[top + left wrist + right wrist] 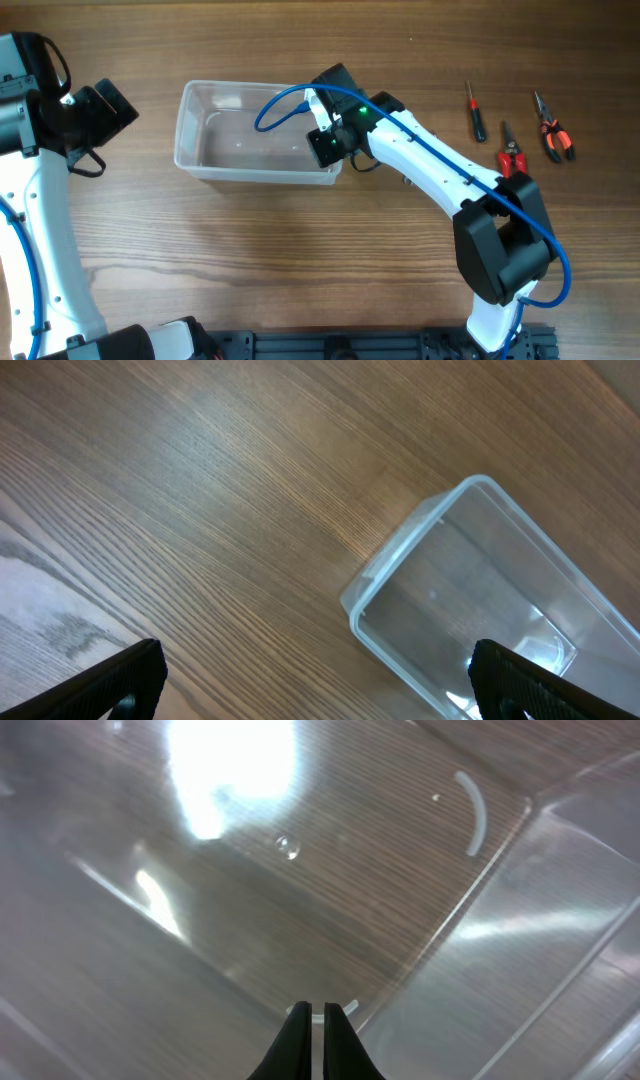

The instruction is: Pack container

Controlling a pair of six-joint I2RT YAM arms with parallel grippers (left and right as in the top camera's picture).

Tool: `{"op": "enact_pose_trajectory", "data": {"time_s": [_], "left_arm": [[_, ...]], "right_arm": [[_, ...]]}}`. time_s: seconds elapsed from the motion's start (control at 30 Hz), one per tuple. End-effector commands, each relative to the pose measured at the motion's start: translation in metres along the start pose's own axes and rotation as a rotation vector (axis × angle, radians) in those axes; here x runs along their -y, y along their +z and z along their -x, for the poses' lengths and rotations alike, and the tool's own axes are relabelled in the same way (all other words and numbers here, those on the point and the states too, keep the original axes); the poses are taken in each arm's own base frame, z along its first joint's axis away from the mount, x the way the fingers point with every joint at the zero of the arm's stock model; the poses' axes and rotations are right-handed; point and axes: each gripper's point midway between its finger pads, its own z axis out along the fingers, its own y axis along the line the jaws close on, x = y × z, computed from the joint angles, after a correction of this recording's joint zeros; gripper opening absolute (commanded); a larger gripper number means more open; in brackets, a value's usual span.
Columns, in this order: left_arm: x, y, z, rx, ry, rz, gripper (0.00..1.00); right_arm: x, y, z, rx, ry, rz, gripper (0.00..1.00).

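Observation:
The container is well away from the tools, so my right gripper will next pull the container's clear end across the table toward the screwdriver and open.
The container [188, 128] is a clear shallow tub left of the table's middle, with nothing visible inside. My right gripper [324, 138] reaches into its right end. In the right wrist view its fingers [320, 1012] are pressed nearly together, with only a thin slit between them, empty and down inside the tub by its corner [545, 920]. My left gripper [108, 108] hovers left of the tub. In the left wrist view it is wide open and empty [320, 682], with the tub's corner [420, 530] ahead of it.
To the right lie a red-handled screwdriver [476, 110], red-handled cutters [512, 156] and orange-handled pliers [553, 132]. A blue cable [280, 105] arcs over the tub. The arm bases stand at the front edge.

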Motion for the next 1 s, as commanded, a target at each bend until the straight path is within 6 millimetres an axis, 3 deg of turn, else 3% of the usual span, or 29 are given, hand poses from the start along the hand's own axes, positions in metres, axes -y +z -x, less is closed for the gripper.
{"op": "enact_pose_trajectory", "data": {"time_s": [0.0,0.6,0.97], "left_arm": [[0.003,-0.006,0.001,0.009,-0.008,-0.018,1.00],[0.003,-0.006,0.001,0.010,-0.008,-0.019,1.00],[0.003,-0.006,0.001,0.009,-0.008,-0.018,1.00]], "right_arm": [[0.024,-0.004,0.002,0.004,0.073,-0.110,0.07],[0.066,-0.014,-0.006,-0.015,0.254,-0.191,0.09],[0.076,-0.016,-0.011,-0.017,0.330,-0.250,0.13]]}}
